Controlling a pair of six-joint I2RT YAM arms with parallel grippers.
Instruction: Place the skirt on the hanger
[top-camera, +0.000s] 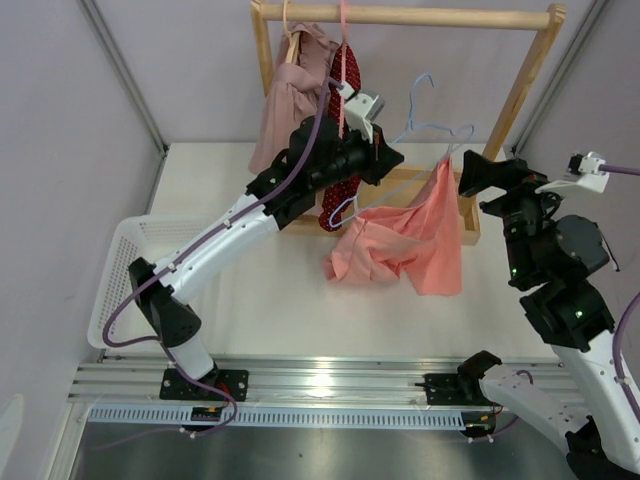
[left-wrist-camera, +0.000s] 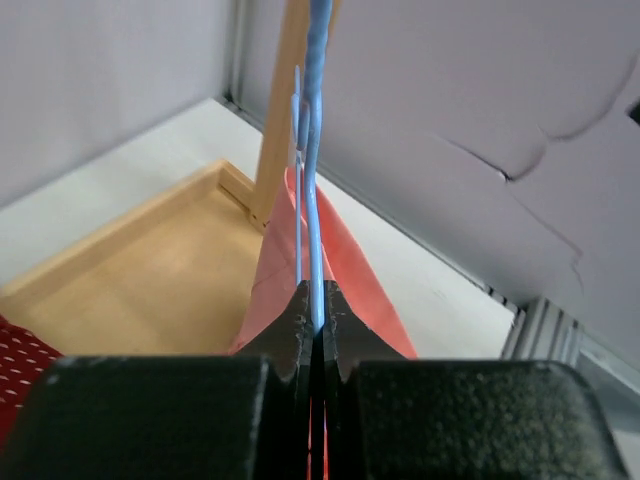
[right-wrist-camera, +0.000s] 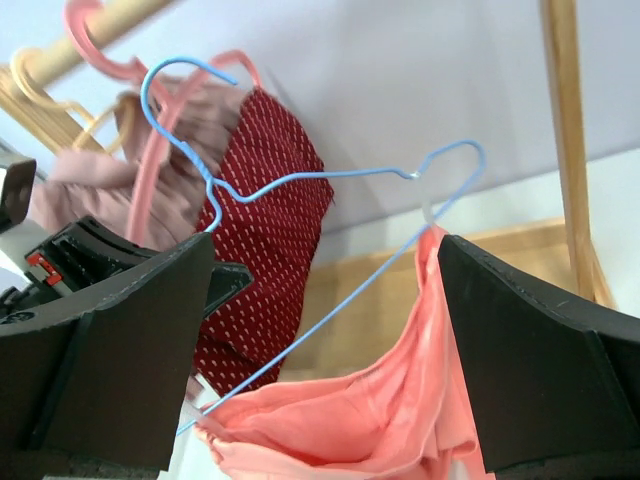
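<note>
Both skirt ends are already clipped, so my left gripper needs to move outward and up, turn to hook the hanger (top-camera: 425, 130) over the bare part of the rack's bar (top-camera: 408, 16), and release.
The salmon skirt (top-camera: 405, 245) hangs from the thin light-blue hanger (top-camera: 425, 130), clipped at both ends of its lower bar and sagging between them; its hem rests on the table. My left gripper (top-camera: 392, 155) is shut on the hanger wire (left-wrist-camera: 318, 200), with the skirt (left-wrist-camera: 350, 270) just beyond the fingertips. My right gripper (top-camera: 470, 172) is open and empty, right beside the hanger's right end. In the right wrist view the hanger (right-wrist-camera: 300, 180) and skirt (right-wrist-camera: 400, 400) lie between my wide-apart fingers (right-wrist-camera: 540, 370).
A wooden rack (top-camera: 410, 16) stands at the back with a mauve-pink garment (top-camera: 285, 100) and a dark red dotted garment (top-camera: 345, 75) on it. Its wooden base tray (left-wrist-camera: 140, 290) lies below. A white basket (top-camera: 125, 270) sits at the left.
</note>
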